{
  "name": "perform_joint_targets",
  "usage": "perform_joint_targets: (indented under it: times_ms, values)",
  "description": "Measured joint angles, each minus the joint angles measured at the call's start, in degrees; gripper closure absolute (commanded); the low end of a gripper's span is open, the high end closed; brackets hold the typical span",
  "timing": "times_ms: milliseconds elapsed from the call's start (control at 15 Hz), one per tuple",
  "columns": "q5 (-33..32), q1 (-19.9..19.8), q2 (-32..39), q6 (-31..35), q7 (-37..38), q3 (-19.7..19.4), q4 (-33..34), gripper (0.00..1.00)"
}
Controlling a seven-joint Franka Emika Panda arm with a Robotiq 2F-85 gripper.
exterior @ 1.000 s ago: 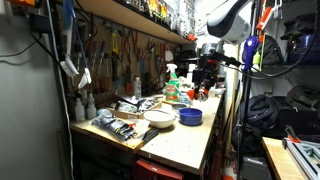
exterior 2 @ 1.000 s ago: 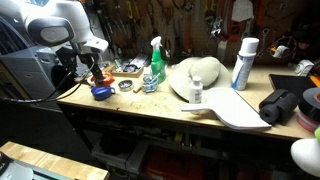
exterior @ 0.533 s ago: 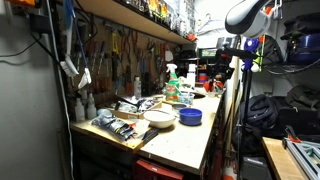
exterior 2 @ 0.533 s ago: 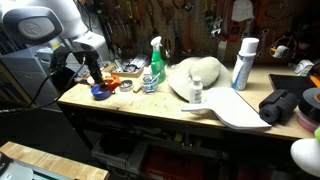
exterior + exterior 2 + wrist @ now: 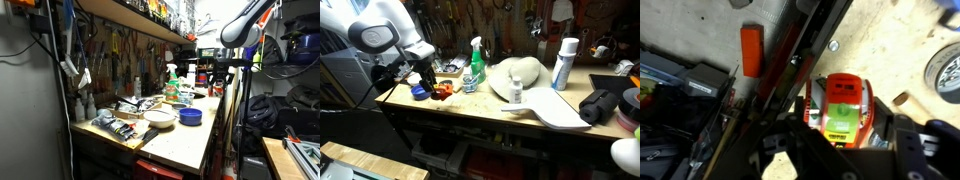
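Note:
My gripper moves away from the blue bowl [image 5: 420, 92] and down next, to the bare wood before the green spray bottle, a clear spot to release the object.
My gripper [image 5: 840, 135] is shut on a red-orange object with a green label [image 5: 843, 100], which sits between the two dark fingers in the wrist view. In an exterior view the gripper [image 5: 430, 84] holds this object [image 5: 442, 92] low over the left end of the wooden workbench [image 5: 470, 108], just right of a blue bowl [image 5: 420, 92]. In an exterior view the gripper [image 5: 214, 80] hangs at the bench's far end, beyond the blue bowl [image 5: 190, 116].
A green spray bottle [image 5: 475, 62] stands right of the gripper, then a white domed item [image 5: 515, 75] and a white can [image 5: 563, 62]. A white dish [image 5: 158, 117] and tools lie mid-bench. The wrist view shows a red block [image 5: 751, 50] and a metal ring [image 5: 943, 70].
The arm has swung over the bench, carrying the red-orange object nearly level past the blue bowl, toward the bench's front edge.

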Motion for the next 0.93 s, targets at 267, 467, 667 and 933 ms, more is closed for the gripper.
perform_joint_targets:
  times_ms: [267,467,667,933]
  values:
    - [-4.00,-0.63,8.33,1.80,14.96,-0.20,5.74,0.60]
    - [-9.97,-0.74,13.23,1.80,27.39,-0.99,10.07,0.60]
    - [-13.69,1.37,17.30,1.78,35.51,-3.18,13.67,0.60]
    - [-15.68,5.86,21.75,1.78,41.69,-5.71,17.47,0.60]
